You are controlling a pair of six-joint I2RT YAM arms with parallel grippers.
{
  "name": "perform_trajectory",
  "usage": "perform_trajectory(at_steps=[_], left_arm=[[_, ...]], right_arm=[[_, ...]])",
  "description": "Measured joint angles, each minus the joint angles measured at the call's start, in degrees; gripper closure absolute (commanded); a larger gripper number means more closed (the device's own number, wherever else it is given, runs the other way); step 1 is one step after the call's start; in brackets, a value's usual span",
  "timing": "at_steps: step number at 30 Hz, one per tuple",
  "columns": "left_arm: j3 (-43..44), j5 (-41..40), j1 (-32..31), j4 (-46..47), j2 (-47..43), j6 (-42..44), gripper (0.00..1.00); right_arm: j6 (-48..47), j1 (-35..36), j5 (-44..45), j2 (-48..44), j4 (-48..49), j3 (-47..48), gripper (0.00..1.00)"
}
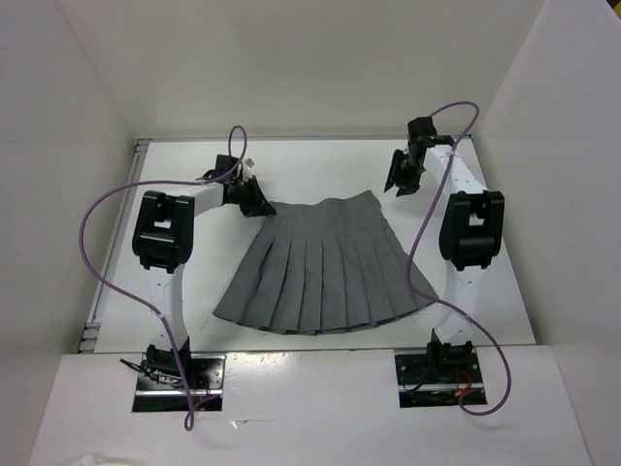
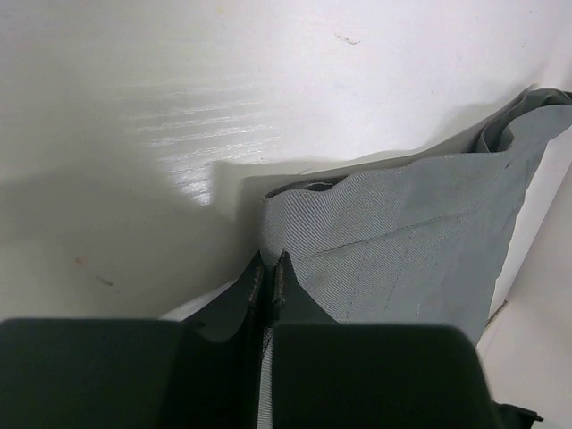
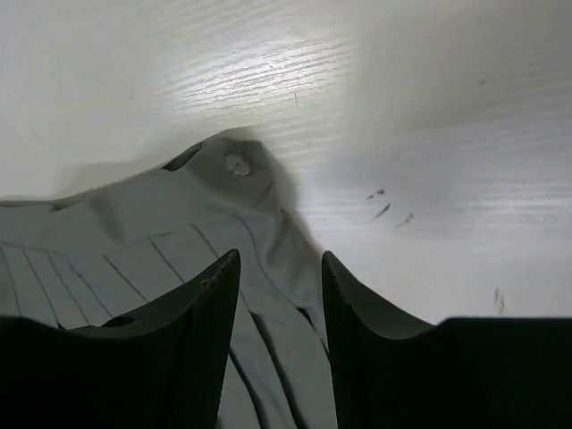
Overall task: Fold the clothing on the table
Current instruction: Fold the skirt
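Note:
My right gripper should lower its open fingers to the left in the top view and around the waistband's buttoned corner (image 1: 369, 198) (image 3: 241, 175), since that corner is below it on that side.
The clothing (image 1: 320, 267), a dark grey pleated skirt, lies fanned out on the white table (image 1: 320, 165), waistband at the far side and hem toward the arm bases. My left gripper (image 1: 256, 201) sits at the waistband's left corner. In the left wrist view its fingers (image 2: 270, 268) are shut together with the grey fabric (image 2: 402, 241) pinched between them. My right gripper (image 1: 398, 183) hovers just beyond the waistband's right corner. Seen from the right wrist, it (image 3: 280, 259) stands open over the fabric (image 3: 134, 232), touching nothing, near a small button (image 3: 237, 164).
White walls (image 1: 87, 116) enclose the table on the left, back and right. Purple cables (image 1: 107, 282) loop from both arms over the table's sides. The arm bases (image 1: 179, 374) are bolted at the near edge. Bare table lies beyond the waistband.

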Motion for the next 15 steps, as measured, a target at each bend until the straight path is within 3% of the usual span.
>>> perform_trajectory(at_steps=[7,15], left_arm=[[2.51,-1.6,-0.13,-1.7,0.98,-0.04,1.0],[4.5,-2.71,-0.17,-2.75,1.95,0.04,1.0]], right_arm=[[-3.78,-2.01,-10.84,9.75,2.05,0.04,0.51],[-5.73,-2.05,-18.62,11.13,5.38,0.02,0.51]])
